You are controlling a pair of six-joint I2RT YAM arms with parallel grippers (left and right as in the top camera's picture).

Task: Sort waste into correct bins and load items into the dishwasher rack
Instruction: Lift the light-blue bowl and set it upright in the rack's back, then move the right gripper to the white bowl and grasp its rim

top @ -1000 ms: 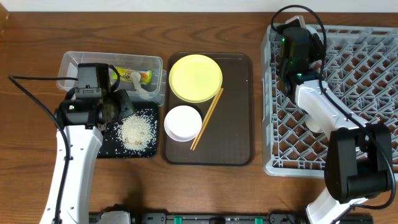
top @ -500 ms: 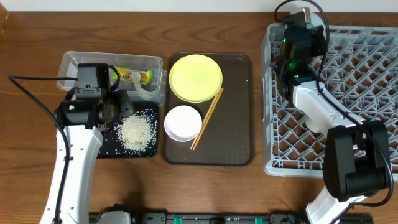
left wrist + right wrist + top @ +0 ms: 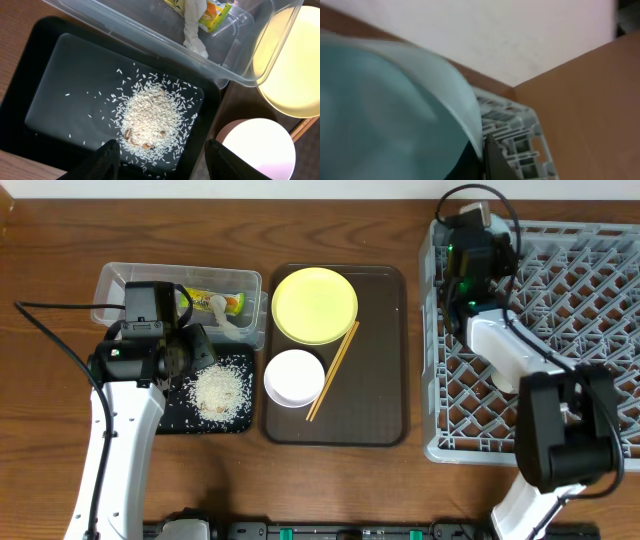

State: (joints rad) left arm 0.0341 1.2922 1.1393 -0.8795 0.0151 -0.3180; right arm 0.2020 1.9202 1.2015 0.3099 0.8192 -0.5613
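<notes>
The right gripper tilts downward next and lowers the light blue bowl [image 3: 385, 110] slightly back into the rack's far corner.
My left gripper [image 3: 164, 160] is open and empty, hovering over the heap of white rice [image 3: 150, 114] in the black tray [image 3: 55, 75]; from overhead it [image 3: 195, 352] is above that tray [image 3: 170, 418]. The green-and-yellow wrapper [image 3: 215, 301] lies in the clear tub [image 3: 120, 278]. My right gripper [image 3: 484, 155] is shut on the rim of the light blue bowl [image 3: 385, 110] at the far left corner of the grey dishwasher rack [image 3: 590, 330]. The yellow plate [image 3: 314, 304], white bowl [image 3: 294, 377] and chopsticks [image 3: 333, 370] lie on the brown tray. The green cup is out of view.
The brown serving tray [image 3: 375, 380] sits between the bins and the rack. A white crumpled tissue [image 3: 194, 30] lies in the clear tub beside the wrapper. The right arm [image 3: 510, 350] reaches across the rack's left side. A wall stands behind the rack's far corner [image 3: 520, 35].
The right wrist has shifted a little to the left at the rack's far left corner, still holding the bowl. The left arm has not moved.
</notes>
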